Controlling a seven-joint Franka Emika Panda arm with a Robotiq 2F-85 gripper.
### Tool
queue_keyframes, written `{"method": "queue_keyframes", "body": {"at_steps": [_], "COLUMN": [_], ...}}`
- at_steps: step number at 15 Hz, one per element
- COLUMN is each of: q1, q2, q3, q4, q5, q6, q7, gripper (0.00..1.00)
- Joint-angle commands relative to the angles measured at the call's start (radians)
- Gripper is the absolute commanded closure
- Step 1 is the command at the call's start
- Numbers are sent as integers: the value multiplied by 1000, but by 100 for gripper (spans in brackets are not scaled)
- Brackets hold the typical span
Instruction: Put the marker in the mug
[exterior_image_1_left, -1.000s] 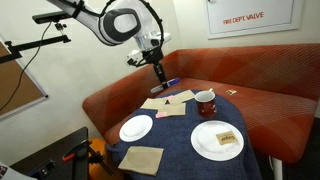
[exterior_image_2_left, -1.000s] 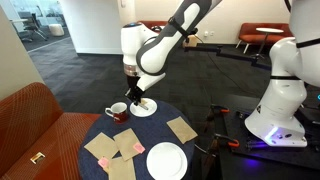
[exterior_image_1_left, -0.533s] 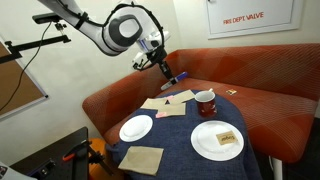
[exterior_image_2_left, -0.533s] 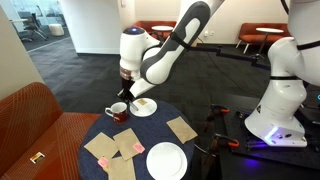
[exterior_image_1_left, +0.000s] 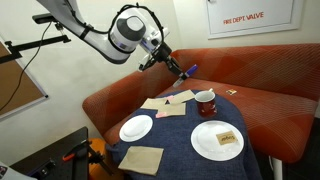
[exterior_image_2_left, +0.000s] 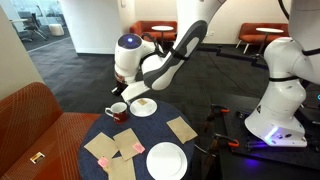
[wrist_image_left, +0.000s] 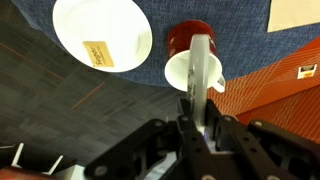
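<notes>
The marker (exterior_image_1_left: 190, 70) still hangs well above the mug's rim, so my gripper will next lower and tilt toward the dark red mug to bring it down to the mug's opening (exterior_image_1_left: 206, 95).
My gripper (exterior_image_1_left: 183, 70) is shut on the marker (exterior_image_1_left: 190, 70), a slim blue and whitish stick, and holds it in the air above the round table. In the wrist view the marker (wrist_image_left: 199, 72) sticks out between my jaws (wrist_image_left: 197, 108) and points at the dark red mug (wrist_image_left: 189, 52) right below it. The mug (exterior_image_1_left: 205, 101) stands on the blue tablecloth beside the white plate with the tan item, and it also shows in an exterior view (exterior_image_2_left: 117, 111). In that view my gripper (exterior_image_2_left: 127, 92) hangs just above the mug.
A white plate (exterior_image_1_left: 216, 139) holds a small tan item, another white plate (exterior_image_1_left: 136, 127) is bare. Tan napkins (exterior_image_1_left: 141, 158) and pink notes (exterior_image_1_left: 178, 98) lie on the table. A red-orange sofa (exterior_image_1_left: 250, 60) curves behind the table.
My gripper has swung toward the mug with the marker in it. The marker now hangs in the air just short of the mug.
</notes>
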Motion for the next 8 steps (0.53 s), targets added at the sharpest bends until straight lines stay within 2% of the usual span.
{"method": "queue_keyframes", "body": {"at_steps": [1,8], "q1": [93,179], "q2": [92,254], "q3": [-114,-230], "q4": [83,198], "q5": [-114,-228], "q6": [-10,-69], "q7": [203,481], "gripper": [95,95]}}
